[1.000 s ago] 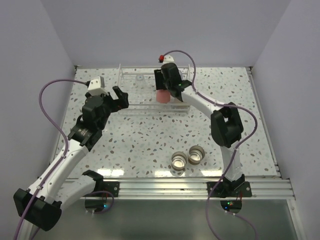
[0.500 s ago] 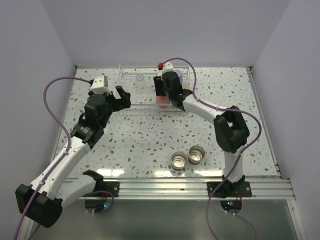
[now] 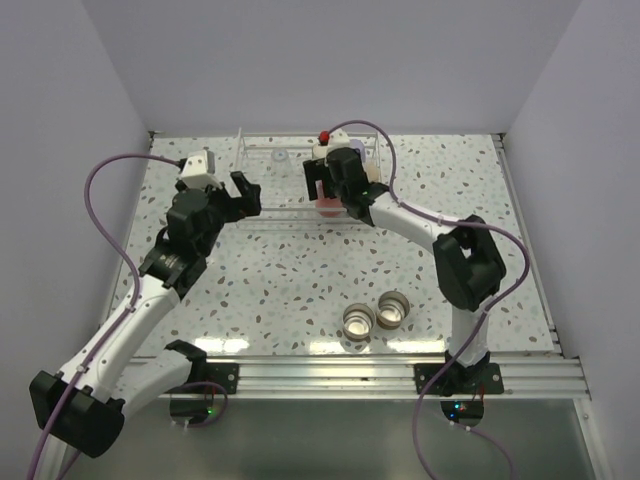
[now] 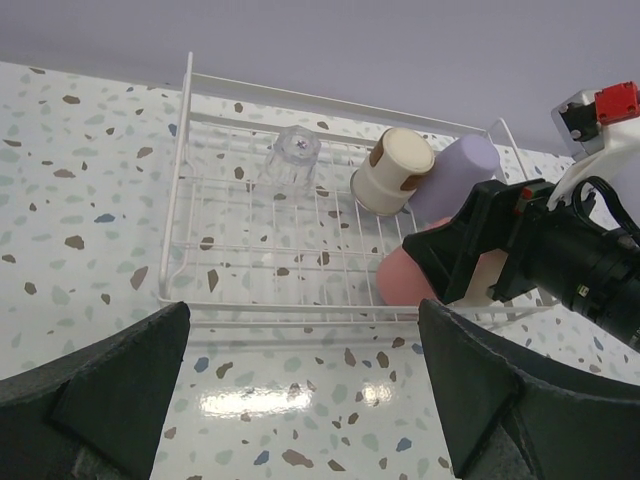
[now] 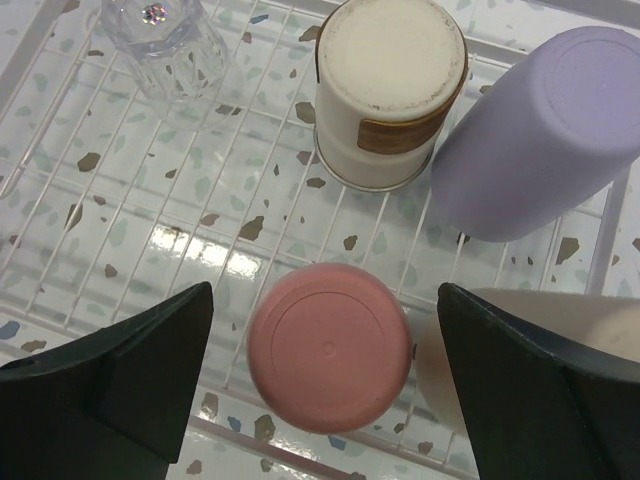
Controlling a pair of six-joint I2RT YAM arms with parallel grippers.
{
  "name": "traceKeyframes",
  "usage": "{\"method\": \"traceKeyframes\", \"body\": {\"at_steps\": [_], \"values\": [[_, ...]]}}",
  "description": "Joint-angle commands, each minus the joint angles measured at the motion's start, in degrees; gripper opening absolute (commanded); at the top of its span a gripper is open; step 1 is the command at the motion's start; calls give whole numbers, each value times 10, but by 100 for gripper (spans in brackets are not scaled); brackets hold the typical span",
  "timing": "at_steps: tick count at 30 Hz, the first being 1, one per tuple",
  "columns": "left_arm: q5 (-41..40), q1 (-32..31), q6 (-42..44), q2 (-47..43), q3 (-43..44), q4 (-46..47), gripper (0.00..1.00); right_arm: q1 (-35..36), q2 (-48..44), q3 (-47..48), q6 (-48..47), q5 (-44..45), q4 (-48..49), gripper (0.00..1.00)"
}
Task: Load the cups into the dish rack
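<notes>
Next, my left gripper moves back from the rack, then turns and lowers onto the rim of the unloaded silvery-rimmed cup on the left, the one farther from the rack.
The dish rack [image 3: 290,212] stands at the back middle of the table. In the right wrist view the rack [image 5: 216,422] holds a red-pink cup [image 5: 328,360] base up, a tan-based cup [image 5: 390,90], a lavender cup [image 5: 535,130], a clear cup [image 5: 160,40] and a beige cup [image 5: 520,350]. My right gripper [image 5: 325,380] is open above the red-pink cup, its jaws clear of it on both sides. My left gripper [image 4: 305,400] is open and empty just in front of the rack [image 4: 290,322]. Two silvery-rimmed cups [image 3: 359,322] [image 3: 394,308] lie on the table near the front.
The right arm reaches over the rack's right half [image 3: 400,210]. A metal rail [image 3: 380,375] runs along the table's front edge. Grey walls close in the back and both sides.
My right gripper has come down into the rack with the red-pink cup and opened, leaving the cup standing there. My left gripper has shifted slightly toward the rack.
</notes>
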Motion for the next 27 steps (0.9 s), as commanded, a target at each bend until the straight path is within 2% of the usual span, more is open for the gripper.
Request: {"method": "traceKeyframes", "body": {"at_steps": [1, 4, 8, 10, 11, 15, 18, 22, 27], "values": [[14, 0, 8, -11, 4, 1, 100, 1, -57, 19, 3, -15, -4, 98], [43, 0, 22, -17, 1, -17, 100, 3, -82, 37, 4, -26, -21, 98], [161, -1, 87, -8, 10, -82, 100, 2, -123, 68, 5, -39, -38, 98], [189, -1, 96, 4, 15, -118, 100, 3, -152, 75, 7, -37, -52, 98], [229, -1, 109, 8, 15, -147, 100, 4, -165, 75, 12, -34, -55, 98], [325, -8, 111, 31, 5, -182, 100, 4, -222, 53, 16, -31, -65, 98], [348, -48, 96, 62, -6, -176, 100, 4, -259, 38, 21, -28, -96, 98], [349, -152, 84, 155, 14, -172, 97, -7, -315, -12, 75, -31, -122, 98], [356, -212, 80, 237, 61, -176, 96, -18, -385, -50, 81, -32, -131, 98]]}}
